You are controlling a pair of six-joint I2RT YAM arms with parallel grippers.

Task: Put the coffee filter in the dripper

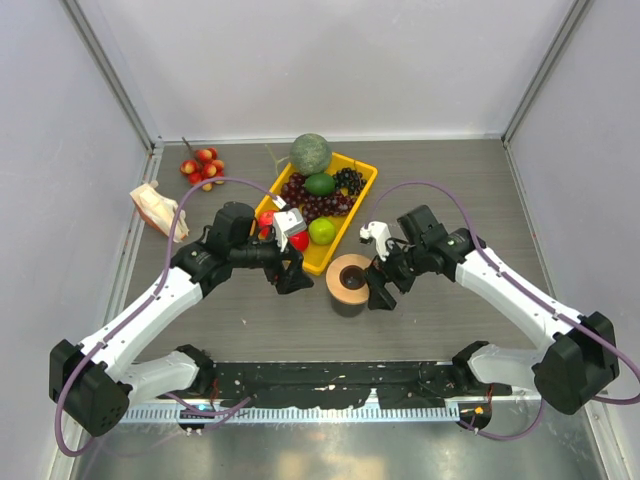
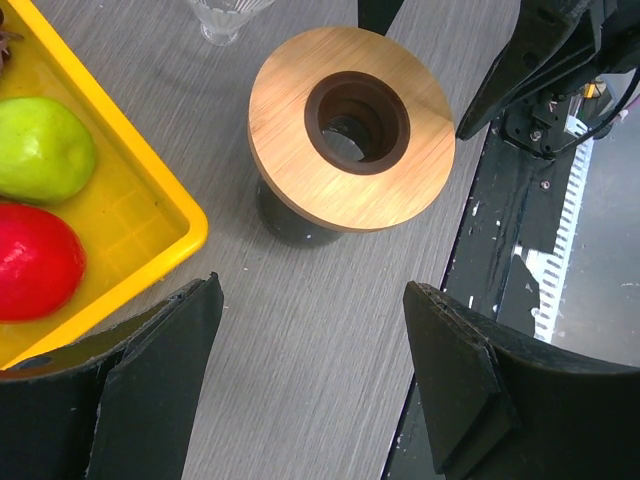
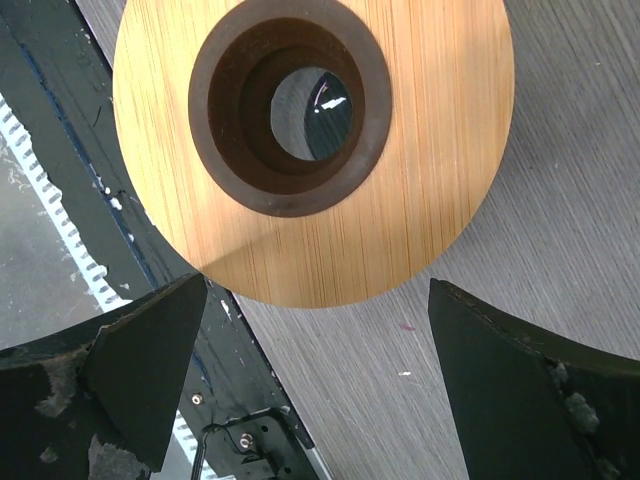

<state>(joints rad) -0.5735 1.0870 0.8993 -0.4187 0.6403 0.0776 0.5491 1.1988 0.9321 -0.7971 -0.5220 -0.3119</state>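
The ribbed glass dripper stands outward and below, so next my right gripper must move outward from the ring, then down onto the dripper's clear side.
No coffee filter shows in any view. At the top edge of the left wrist view a clear ribbed glass piece [image 2: 225,15] is cut off; it looks like the dripper, just beyond the tan wooden ring [image 2: 300,150]. The ring [image 1: 335,272] rests on a dark smoky cup [image 2: 290,225]. My left gripper [image 1: 293,280] [image 2: 312,300] stands open and empty, left of the ring, over bare table. To the ring's right my right gripper [image 1: 380,295] [image 3: 318,300] is wide open and empty, with the ring [image 3: 430,150] just ahead of its fingers.
A yellow tray [image 1: 365,175] [image 2: 190,225] of fruit lies behind the ring, with a green apple [image 2: 40,150] and a red fruit [image 2: 30,260] at its near corner. A beige paper bundle [image 1: 155,208] and red lychees [image 1: 203,167] lie at the far left.
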